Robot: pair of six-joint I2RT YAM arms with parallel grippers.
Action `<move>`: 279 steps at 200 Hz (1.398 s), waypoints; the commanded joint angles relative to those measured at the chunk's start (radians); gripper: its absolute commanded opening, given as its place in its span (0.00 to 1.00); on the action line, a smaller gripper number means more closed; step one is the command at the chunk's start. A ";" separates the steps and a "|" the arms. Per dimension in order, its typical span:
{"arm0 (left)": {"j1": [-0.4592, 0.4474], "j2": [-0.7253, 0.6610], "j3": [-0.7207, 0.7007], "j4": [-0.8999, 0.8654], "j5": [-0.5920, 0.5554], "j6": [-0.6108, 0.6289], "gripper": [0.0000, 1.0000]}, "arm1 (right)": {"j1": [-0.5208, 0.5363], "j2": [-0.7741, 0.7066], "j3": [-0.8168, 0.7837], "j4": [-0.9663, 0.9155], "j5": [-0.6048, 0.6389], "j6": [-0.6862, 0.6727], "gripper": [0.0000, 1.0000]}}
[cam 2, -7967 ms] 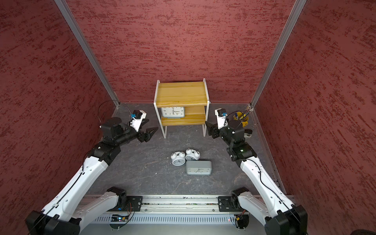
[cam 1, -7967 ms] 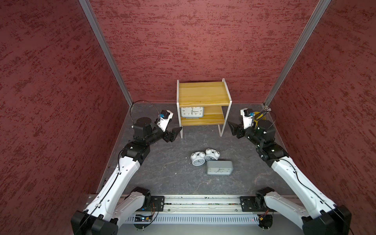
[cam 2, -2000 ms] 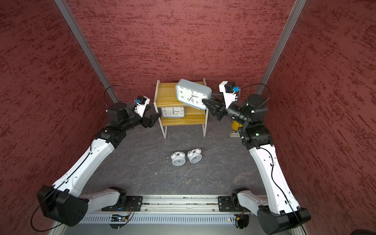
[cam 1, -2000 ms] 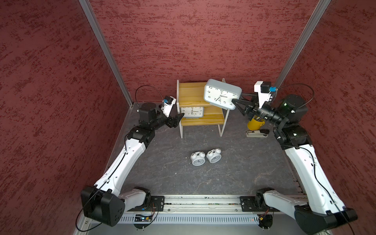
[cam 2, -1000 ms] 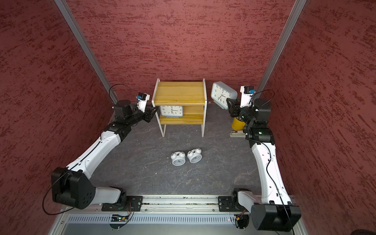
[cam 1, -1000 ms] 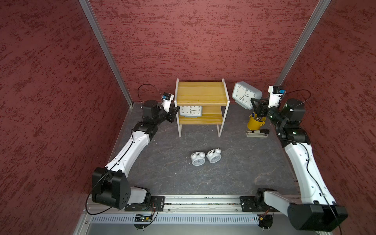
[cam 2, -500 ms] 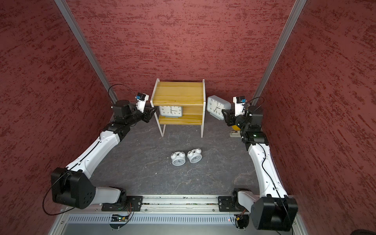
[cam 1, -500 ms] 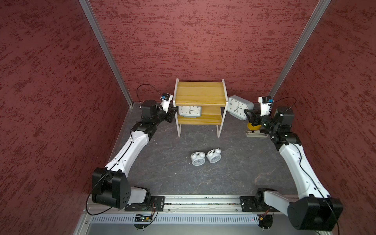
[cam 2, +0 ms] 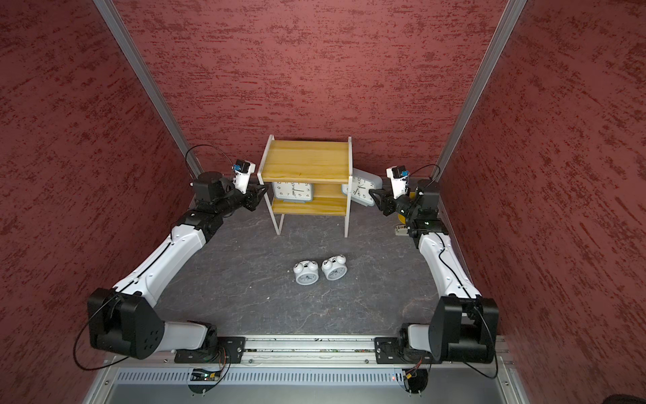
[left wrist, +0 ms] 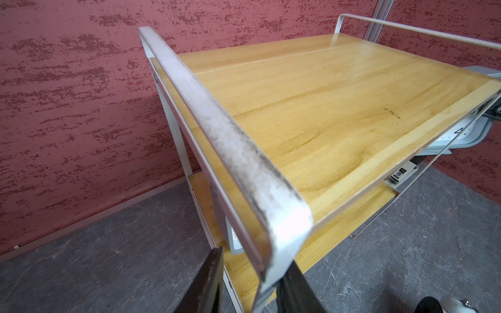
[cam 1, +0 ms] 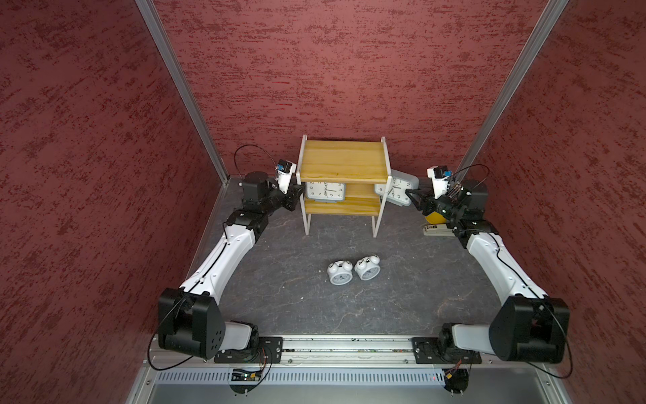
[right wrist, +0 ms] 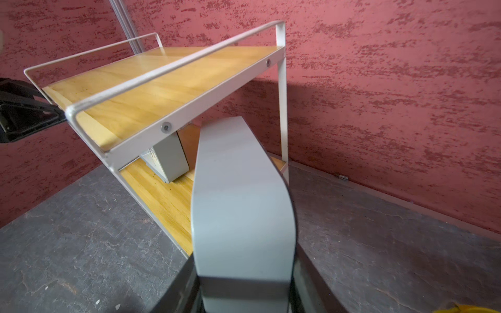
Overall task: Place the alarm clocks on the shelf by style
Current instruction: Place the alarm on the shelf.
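Observation:
I need to push my right gripper toward the standing clock next and release the second clock, because the lower board's bare part is past the frame post from my gripper.
The shelf stands at the back, its top board bare. One grey alarm clock stands upright on the left of the lower board. My right gripper is shut on a second grey clock, tilted at the shelf's right side, its left part past the frame post at lower-tier height. In the right wrist view that clock fills the jaws. My left gripper is shut on the shelf's left front post. Two white twin-bell clocks lie side by side on the floor in front.
A yellow pencil cup sits behind my right wrist, with a white stapler just in front of it. The red back wall is close behind the shelf. Side walls flank both arms.
My right gripper has come down and leftward with the grey clock, from above the pencil cup to the shelf's right side at lower-tier height. The left gripper has stayed on the shelf frame.

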 commanded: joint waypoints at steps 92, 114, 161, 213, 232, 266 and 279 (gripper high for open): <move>0.016 -0.001 0.007 -0.018 0.024 0.034 0.35 | 0.077 0.176 0.071 0.235 -0.124 -0.044 0.00; 0.016 0.001 0.007 -0.016 0.020 0.035 0.35 | 0.088 0.206 0.085 0.238 -0.146 -0.045 0.00; 0.016 0.005 0.007 -0.013 0.024 0.037 0.35 | 0.107 0.261 0.100 0.262 -0.190 -0.026 0.00; 0.017 0.003 0.006 -0.014 0.021 0.037 0.35 | 0.118 0.295 0.104 0.248 -0.206 -0.041 0.02; 0.017 0.003 0.004 -0.016 0.021 0.037 0.35 | 0.121 0.302 0.103 0.239 -0.215 -0.051 0.04; 0.016 0.002 0.007 -0.013 0.023 0.036 0.35 | 0.124 0.317 0.107 0.219 -0.225 -0.066 0.08; 0.017 0.003 0.005 -0.014 0.023 0.036 0.35 | 0.124 0.320 0.105 0.214 -0.224 -0.074 0.11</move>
